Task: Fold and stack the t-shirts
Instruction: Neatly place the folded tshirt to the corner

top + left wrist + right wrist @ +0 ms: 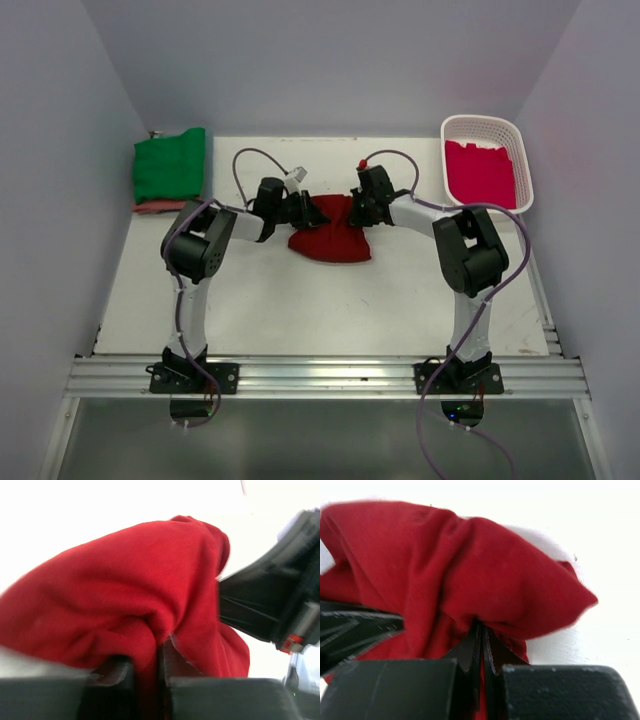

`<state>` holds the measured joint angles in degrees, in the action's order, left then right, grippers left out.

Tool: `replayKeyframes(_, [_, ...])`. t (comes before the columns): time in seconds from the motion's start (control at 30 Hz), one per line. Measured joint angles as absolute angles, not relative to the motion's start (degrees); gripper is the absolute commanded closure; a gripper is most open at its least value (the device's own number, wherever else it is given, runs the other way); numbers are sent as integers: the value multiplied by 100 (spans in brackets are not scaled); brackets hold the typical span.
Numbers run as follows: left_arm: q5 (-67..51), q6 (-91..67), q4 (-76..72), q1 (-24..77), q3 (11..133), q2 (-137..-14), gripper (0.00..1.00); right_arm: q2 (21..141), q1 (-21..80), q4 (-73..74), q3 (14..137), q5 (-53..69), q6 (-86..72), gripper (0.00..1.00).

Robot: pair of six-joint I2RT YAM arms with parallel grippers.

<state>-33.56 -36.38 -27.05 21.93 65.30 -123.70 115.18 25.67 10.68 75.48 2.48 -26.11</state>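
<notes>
My left gripper will next raise the dark red t-shirt across to its left in the top view, lower it onto the stacked green t-shirt (169, 166) and let go.
The dark red t-shirt (330, 238) lies bunched in the middle of the white table. My left gripper (312, 212) is shut on its upper left edge, and the cloth (135, 595) is pinched between the jaws in the left wrist view. My right gripper (352, 212) is shut on its upper right edge, with cloth (470, 575) clamped between its jaws. The two grippers are close together. A folded green t-shirt (170, 164) lies on a salmon-pink one (150, 208) at the back left. A crimson-pink t-shirt (480, 172) lies in the basket.
The white lattice basket (524, 165) stands at the back right corner. Grey walls close in the table on the left, back and right. The aluminium rail (320, 375) with both arm bases runs along the near edge.
</notes>
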Motion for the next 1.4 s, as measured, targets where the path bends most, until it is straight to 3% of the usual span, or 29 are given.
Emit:
replayKeyframes(0.23, [-3544,-3750,-2961,2327,6375,-12339,100,11524,2561,1085,7564,248,-2609,100])
replayKeyframes(0.37, [-3240,-3791,-2729,2322,5546,-11544,100,11513,2563,1085,7559,252,-2609,100])
replayKeyframes(0.5, [-2904,-3795,-2014,2163,5109,-10600,100,11430,2589,1173,7518,261,-2602,70])
replayKeyframes(0.67, [-2622,-3865,-1664,1461,5076,-9533,100,10991,2622,1463,7244,200,-2565,64])
replayKeyframes(0.83, [-2497,-4156,-1667,823,5170,-9310,100,10219,2596,1682,6716,115,-2567,64])
replayKeyframes(1.1, [-2703,-4772,-1680,58,6792,-9793,100,9085,2598,1730,5693,97,-2567,64])
replayKeyframes(1.27, [-2705,-5260,-2335,-548,8173,-10392,100,8960,2598,1798,5181,102,-2567,65])
replayKeyframes(1.4, [-2434,-5686,-2908,-1072,8495,-10626,100,8862,2598,1885,4873,102,-2567,64])
